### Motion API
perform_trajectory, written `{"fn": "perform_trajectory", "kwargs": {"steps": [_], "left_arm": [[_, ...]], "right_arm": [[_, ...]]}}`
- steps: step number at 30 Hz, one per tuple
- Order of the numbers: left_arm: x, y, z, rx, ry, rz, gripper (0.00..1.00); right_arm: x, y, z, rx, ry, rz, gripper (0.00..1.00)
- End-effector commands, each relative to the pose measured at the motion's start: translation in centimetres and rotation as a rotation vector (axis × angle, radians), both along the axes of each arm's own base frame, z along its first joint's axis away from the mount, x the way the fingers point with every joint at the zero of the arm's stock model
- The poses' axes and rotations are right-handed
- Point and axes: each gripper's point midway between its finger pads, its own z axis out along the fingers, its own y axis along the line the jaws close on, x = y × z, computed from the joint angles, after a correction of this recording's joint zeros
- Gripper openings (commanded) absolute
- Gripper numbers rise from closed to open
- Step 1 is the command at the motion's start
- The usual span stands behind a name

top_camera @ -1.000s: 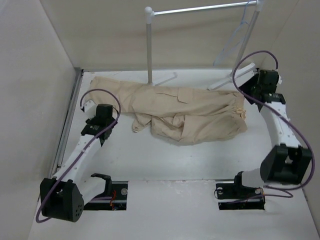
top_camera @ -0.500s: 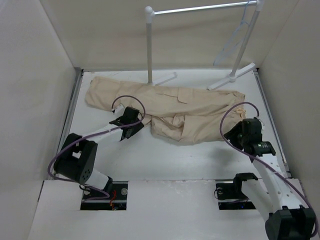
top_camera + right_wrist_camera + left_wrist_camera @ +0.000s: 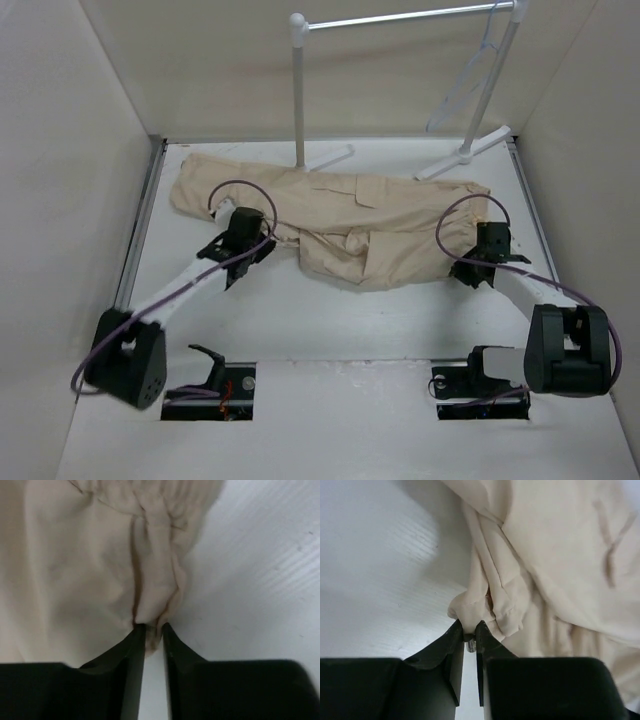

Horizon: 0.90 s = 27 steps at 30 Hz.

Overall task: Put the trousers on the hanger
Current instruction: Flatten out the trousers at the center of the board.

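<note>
My left gripper is going to pull the bunched fold up toward the nearer side wall, then back and down to release it, because the near leg is crumpled.
The beige trousers (image 3: 350, 220) lie crumpled across the middle of the white table. My left gripper (image 3: 262, 240) is shut on a bunched fold of the trousers (image 3: 485, 605) at their left side. My right gripper (image 3: 487, 240) is shut on the gathered edge of the trousers (image 3: 150, 600) at their right end. The pale thin hanger (image 3: 468, 85) hangs from the right end of the rack's silver bar, apart from both grippers.
A white garment rack with a silver bar (image 3: 400, 17) stands at the back, its post (image 3: 298, 100) and feet (image 3: 480, 145) on the table. Beige walls close in the left, right and back. Two cut-outs sit at the near edge.
Both arms have swung in from the outer sides to the trousers' two ends. Each gripper now pinches fabric. The trousers' left fold has shifted slightly.
</note>
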Motion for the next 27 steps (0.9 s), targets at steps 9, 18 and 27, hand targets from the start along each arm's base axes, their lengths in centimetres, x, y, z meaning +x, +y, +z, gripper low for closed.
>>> {"fn": "perform_trajectory", "kwargs": {"steps": [9,18,27], "left_arm": [[-9.1,8.4,15.2,-0.079,-0.192,0.165,0.00],[-14.6,19.4,24.5,0.164,-0.260,0.565,0.00],[-16.9,25.6,14.8,0.423,-0.034,0.841,0.02]], "right_arm": [[4.8,-3.2,5.6,-0.020,-0.206,-0.124,0.00],[3.1,-3.4,11.0,-0.002,-0.312,-0.142,0.00],[-1.4,-3.3,9.1,0.021,-0.253,-0.178,0.00]]}}
